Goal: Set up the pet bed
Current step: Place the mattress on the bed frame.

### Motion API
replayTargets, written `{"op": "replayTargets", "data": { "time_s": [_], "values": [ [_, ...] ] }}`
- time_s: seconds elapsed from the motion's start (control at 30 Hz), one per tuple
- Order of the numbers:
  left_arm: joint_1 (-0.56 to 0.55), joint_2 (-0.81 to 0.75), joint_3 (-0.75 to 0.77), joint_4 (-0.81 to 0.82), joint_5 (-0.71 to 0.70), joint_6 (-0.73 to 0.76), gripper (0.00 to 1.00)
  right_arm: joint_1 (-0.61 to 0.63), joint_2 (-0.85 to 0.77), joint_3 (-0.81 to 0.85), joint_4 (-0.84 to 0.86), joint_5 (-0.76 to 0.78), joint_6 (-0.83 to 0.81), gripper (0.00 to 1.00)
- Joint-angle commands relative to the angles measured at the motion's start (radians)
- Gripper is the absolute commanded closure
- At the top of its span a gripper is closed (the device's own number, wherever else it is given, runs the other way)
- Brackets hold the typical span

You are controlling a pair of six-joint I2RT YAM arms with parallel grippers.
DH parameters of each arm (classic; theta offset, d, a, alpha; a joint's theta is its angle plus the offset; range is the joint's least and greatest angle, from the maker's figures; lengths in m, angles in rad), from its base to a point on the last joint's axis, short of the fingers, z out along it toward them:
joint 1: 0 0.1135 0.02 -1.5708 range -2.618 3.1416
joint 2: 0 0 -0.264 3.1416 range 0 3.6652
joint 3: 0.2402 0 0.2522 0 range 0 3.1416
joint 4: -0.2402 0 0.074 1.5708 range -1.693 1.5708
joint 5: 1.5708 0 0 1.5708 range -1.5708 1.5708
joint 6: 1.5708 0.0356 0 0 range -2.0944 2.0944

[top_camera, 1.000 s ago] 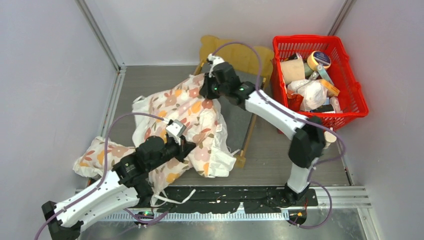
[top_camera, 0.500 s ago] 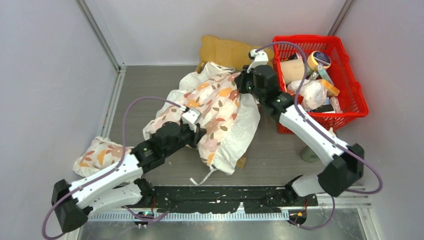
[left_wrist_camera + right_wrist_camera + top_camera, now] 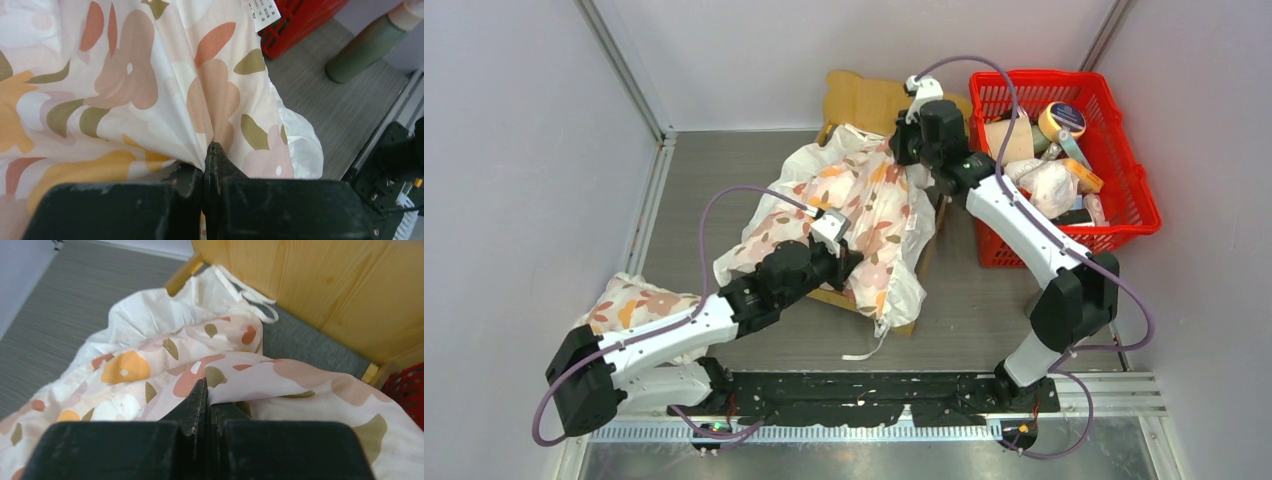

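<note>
Next, my right gripper draws the cover's far edge outward toward the basket, then releases the edge, since the headboard's basket-side end lies outward of the gripper.
The pet bed's light-wood scalloped headboard (image 3: 864, 100) stands at the back centre. Most of the frame is hidden under the white floral-print cushion cover (image 3: 874, 200). My left gripper (image 3: 849, 257) is shut on the cover's near part, over the bed's foot end. My right gripper (image 3: 902, 152) is shut on the cover's far edge, just in front of the headboard. The right wrist view shows the headboard (image 3: 320, 285), a strip of the dark grey sleeping surface (image 3: 310, 342) and my right gripper (image 3: 207, 385) pinching the cover (image 3: 125, 365). The left wrist view shows my left gripper (image 3: 212, 148) pinching gathered fabric (image 3: 150, 75).
A red plastic basket (image 3: 1124, 170) full of several items stands right of the bed. A small floral pillow (image 3: 629, 305) lies at the left beside my left arm. A green bottle (image 3: 365, 47) stands on the floor by the basket (image 3: 295, 20). White walls close in three sides.
Both grippers have carried the floral cover to the right and back. It now drapes over most of the bed frame instead of covering only its left part. The left arm has stretched forward.
</note>
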Motion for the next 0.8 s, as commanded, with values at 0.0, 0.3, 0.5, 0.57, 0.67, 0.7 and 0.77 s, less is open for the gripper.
{"op": "replayTargets", "data": {
  "time_s": [0.0,0.3,0.5,0.57,0.67,0.7,0.77],
  "values": [
    [-0.019,0.073,0.057,0.154,-0.026,0.003,1.00,-0.058,0.042,0.198,0.053,0.048,-0.063,0.95],
    [-0.024,0.312,0.176,0.105,-0.021,-0.011,0.82,-0.099,0.142,0.189,-0.003,0.124,-0.082,0.81],
    [-0.023,0.181,0.309,-0.223,-0.163,0.076,0.24,-0.106,0.082,0.310,-0.275,0.084,-0.068,0.28],
    [-0.023,0.088,0.338,-0.323,-0.218,0.081,0.19,-0.103,-0.010,0.262,-0.299,0.019,-0.045,0.27],
    [-0.020,-0.007,0.363,-0.484,-0.245,0.038,0.20,-0.077,-0.137,0.133,-0.329,-0.027,-0.017,0.28],
    [-0.019,-0.034,0.361,-0.522,-0.230,0.017,0.20,-0.055,-0.205,0.060,-0.331,-0.035,-0.013,0.29],
    [-0.020,-0.084,0.336,-0.592,-0.189,-0.035,0.21,-0.019,-0.313,-0.061,-0.341,-0.033,0.017,0.31]
  ]
}}
